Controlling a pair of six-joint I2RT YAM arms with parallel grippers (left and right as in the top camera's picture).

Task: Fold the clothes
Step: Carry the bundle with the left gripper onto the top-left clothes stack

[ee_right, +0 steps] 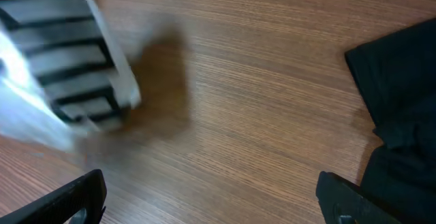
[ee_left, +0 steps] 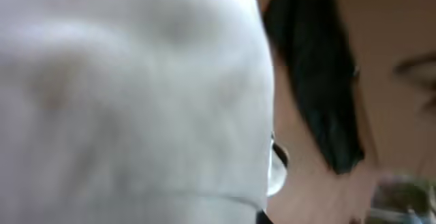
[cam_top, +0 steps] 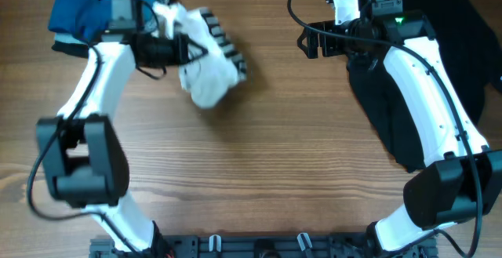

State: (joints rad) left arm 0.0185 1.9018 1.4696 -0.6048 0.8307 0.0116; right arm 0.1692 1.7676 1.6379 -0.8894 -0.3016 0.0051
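Next, the left gripper swings over the blue garment [cam_top: 100, 4] and releases the shirt, as that heap lies outward and to the gripper's left in the overhead view.
The white shirt [cam_top: 208, 68] with black stripes hangs bunched at the table's back left, lifted off the wood. My left gripper [cam_top: 188, 50] is shut on its upper edge. In the left wrist view the white fabric [ee_left: 129, 94] fills most of the frame and hides the jaws. The right wrist view shows the striped shirt [ee_right: 61, 60] blurred at the upper left, with its shadow on the table. The large black garment [cam_top: 471, 46] lies at the right, also seen in the right wrist view [ee_right: 402, 94]. My right gripper [cam_top: 307, 42] [ee_right: 214, 203] is open and empty over bare wood beside it.
A blue garment [cam_top: 94, 3] lies heaped at the back left corner with a dark piece under it. The wooden table [cam_top: 259, 156] stretches between the arms. A black rail [cam_top: 251, 246] runs along the front edge.
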